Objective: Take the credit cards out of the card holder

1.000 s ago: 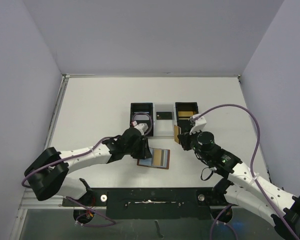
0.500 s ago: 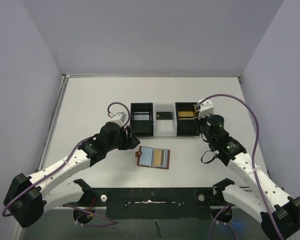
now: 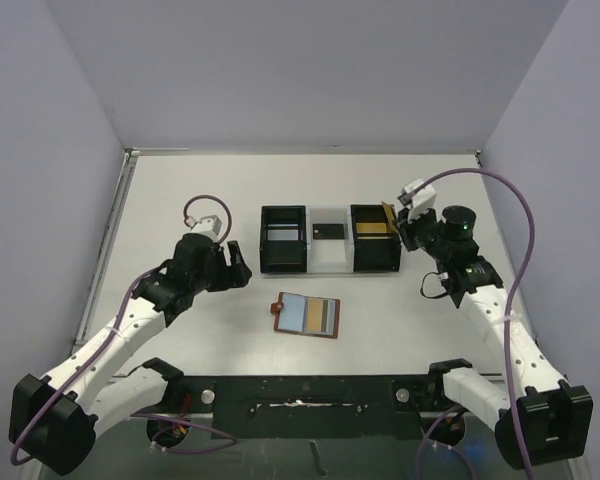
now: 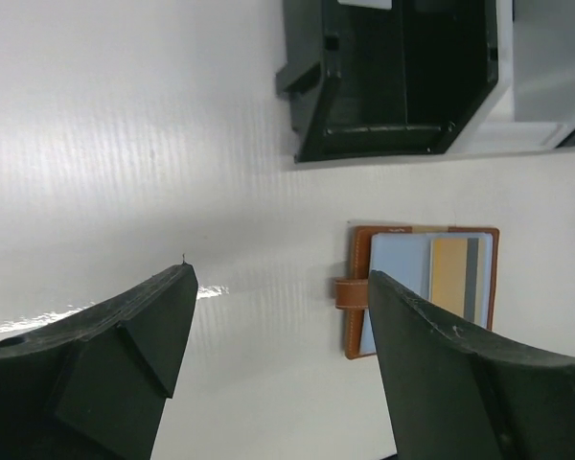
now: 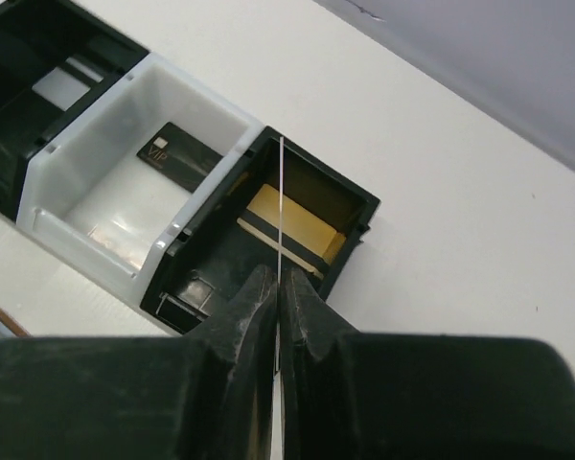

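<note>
I will next bring my right gripper over the gold credit card, down into the black bin, and let go, because that matching card already lies in the bin below.
The card holder [image 3: 298, 315] lies open on the table, brown leather with blue-grey pockets, and one gold credit card [image 3: 323, 318] rests in its right pocket. In the left wrist view the card holder [image 4: 402, 287] and that credit card [image 4: 448, 278] sit just beyond my open left gripper [image 4: 283, 297], which holds nothing. From above, the left gripper [image 3: 236, 266] is left of the holder, apart from it. My right gripper [image 5: 276, 283] is shut on a thin credit card [image 5: 281, 201] seen edge-on, above the tray's right compartment, where another gold credit card [image 5: 289, 226] lies.
A three-compartment tray [image 3: 328, 266] stands behind the card holder: a black left bin [image 3: 283, 243], a white middle bin holding a small black card [image 3: 328, 230], and a black right bin [image 3: 373, 252]. Grey walls close in the table on three sides.
My left gripper opened and drew back to the left, off the card holder. The right gripper carried its gold card from beside the holder up and back over the tray's right bin.
</note>
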### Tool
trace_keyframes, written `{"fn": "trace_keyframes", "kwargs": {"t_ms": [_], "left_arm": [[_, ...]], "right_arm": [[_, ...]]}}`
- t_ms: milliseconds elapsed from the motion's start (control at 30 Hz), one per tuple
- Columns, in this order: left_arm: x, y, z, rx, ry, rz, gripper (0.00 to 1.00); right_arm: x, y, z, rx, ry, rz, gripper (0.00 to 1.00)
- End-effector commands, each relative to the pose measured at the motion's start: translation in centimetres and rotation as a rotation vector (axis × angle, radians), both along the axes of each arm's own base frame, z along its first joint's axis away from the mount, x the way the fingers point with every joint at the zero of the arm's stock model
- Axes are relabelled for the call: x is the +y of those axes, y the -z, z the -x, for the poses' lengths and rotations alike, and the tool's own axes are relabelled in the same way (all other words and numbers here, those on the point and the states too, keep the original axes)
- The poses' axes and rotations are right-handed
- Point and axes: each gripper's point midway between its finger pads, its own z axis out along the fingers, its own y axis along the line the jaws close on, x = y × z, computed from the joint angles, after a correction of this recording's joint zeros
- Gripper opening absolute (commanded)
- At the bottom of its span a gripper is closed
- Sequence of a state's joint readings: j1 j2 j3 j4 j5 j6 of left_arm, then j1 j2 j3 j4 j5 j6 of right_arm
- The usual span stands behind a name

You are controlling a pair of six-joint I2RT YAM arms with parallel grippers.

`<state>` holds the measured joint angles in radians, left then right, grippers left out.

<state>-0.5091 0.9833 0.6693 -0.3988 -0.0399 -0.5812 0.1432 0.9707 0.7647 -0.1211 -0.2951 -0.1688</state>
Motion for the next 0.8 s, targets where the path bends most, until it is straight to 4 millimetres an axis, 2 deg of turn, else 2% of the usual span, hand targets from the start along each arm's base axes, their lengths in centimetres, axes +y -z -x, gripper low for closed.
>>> {"fn": "trace_keyframes", "kwargs": {"t_ms": [0, 167, 233, 367, 633, 767], "left_arm": [[2.8, -3.7, -1.9, -0.119, -0.051, -0.079, 0.71], [5.4, -3.0, -2.4, -0.137, -0.097, -0.187, 0.72], [5.8, -2.8, -2.6, -0.144, -0.11, -0.207, 0.73], [5.4, -2.7, -2.7, -0.151, -0.099, -0.19, 0.74], [5.2, -2.2, -3.0, -0.14, -0.087, -0.201, 0.75], [5.1, -1.8, -3.1, -0.123, -0.078, -0.21, 0.75]], "right_arm": [[1.5, 0.0, -0.8, -0.074, -0.102, 0.285, 0.0], [0.8, 2.1, -2.0, -0.034, -0.082, 0.427, 0.0], [0.6, 3.1, -2.3, -0.022, -0.106, 0.494, 0.0], [0.7, 5.0, -2.4, 0.004, -0.175, 0.582, 0.0], [1.9, 5.8, -4.0, -0.07, -0.259, 0.648, 0.0], [3.0, 6.9, -4.7, -0.074, -0.343, 0.678, 0.0]]}}
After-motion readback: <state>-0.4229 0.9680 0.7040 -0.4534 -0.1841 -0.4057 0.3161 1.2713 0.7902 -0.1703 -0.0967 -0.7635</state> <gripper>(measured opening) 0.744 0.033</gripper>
